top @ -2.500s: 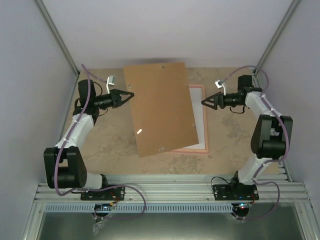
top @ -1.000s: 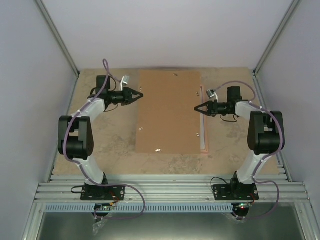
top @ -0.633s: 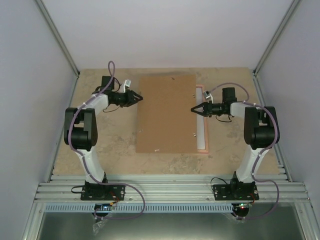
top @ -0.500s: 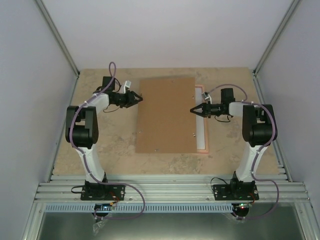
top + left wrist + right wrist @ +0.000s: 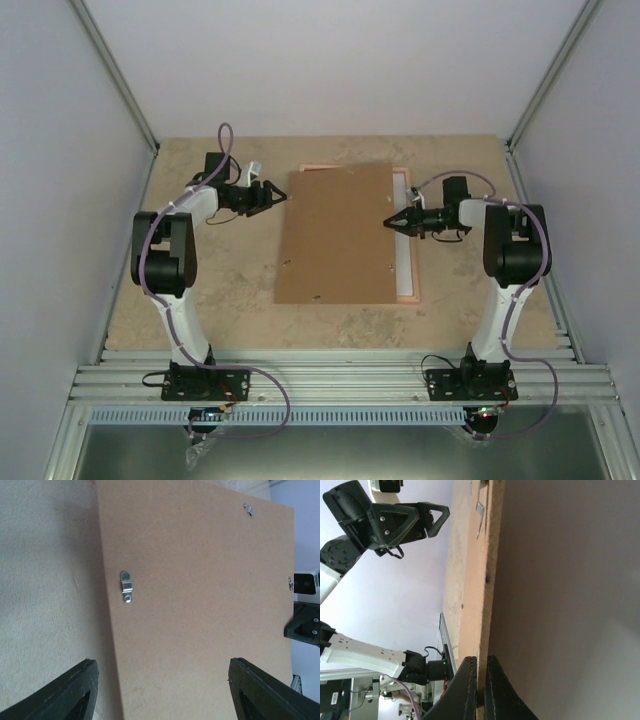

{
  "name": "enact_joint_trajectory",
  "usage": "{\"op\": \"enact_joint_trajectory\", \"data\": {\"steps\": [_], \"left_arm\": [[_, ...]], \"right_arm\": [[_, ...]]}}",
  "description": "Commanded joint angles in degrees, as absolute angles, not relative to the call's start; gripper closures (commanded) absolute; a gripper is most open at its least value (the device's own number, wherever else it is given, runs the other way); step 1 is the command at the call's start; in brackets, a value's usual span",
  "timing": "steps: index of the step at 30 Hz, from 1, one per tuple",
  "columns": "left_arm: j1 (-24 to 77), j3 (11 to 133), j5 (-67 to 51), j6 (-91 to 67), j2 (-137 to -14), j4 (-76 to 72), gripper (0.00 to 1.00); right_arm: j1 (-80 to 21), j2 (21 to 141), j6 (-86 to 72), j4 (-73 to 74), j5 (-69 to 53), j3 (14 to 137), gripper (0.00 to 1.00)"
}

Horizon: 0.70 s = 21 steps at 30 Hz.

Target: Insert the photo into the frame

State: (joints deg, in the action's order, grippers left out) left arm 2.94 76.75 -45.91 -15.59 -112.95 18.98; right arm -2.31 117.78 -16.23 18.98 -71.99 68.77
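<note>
My right gripper should next move the board [image 5: 338,235] to the right in the top view, lower it over the white strip [image 5: 400,258] and let go of it, because that strip is uncovered.
The pink frame [image 5: 412,262] lies flat on the table, with only its top, right and lower-right rim showing. A brown backing board [image 5: 338,235] covers most of it. The photo is hidden. A white strip [image 5: 400,258] shows between board and rim. My right gripper [image 5: 389,222] [image 5: 481,682] is shut on the board's right edge [image 5: 476,590], which it holds slightly raised. My left gripper [image 5: 281,193] [image 5: 162,680] stands open at the board's left edge, with the board [image 5: 200,590] below its fingertips [image 5: 82,687] and apart from them.
A metal hanger clip [image 5: 126,586] sits on the board near its left edge, and small clips [image 5: 248,509] sit at its far edges. The sandy tabletop [image 5: 220,280] lies around the frame. White walls close in the left, back and right.
My left gripper has opened and let go of the board's left edge. The board has shifted slightly right, uncovering the frame's top rim. My right gripper has shut on the board.
</note>
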Motion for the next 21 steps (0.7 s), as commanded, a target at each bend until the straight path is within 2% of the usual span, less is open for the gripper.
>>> {"op": "enact_joint_trajectory", "data": {"steps": [1, 12, 21], "left_arm": [[2.85, 76.17, -44.89, -14.83, -110.91, 18.81, 0.27], [2.88, 75.58, -46.0, -15.12, -111.07, 18.33, 0.27], [2.83, 74.91, -46.68, -15.31, -110.87, 17.88, 0.27]], "right_arm": [[-0.62, 118.06, -10.58, 20.26, -67.56, 70.85, 0.99], [3.25, 118.13, -13.0, 24.63, -76.65, 72.34, 0.99], [6.47, 121.5, -0.59, 41.16, -77.25, 79.55, 0.99]]}}
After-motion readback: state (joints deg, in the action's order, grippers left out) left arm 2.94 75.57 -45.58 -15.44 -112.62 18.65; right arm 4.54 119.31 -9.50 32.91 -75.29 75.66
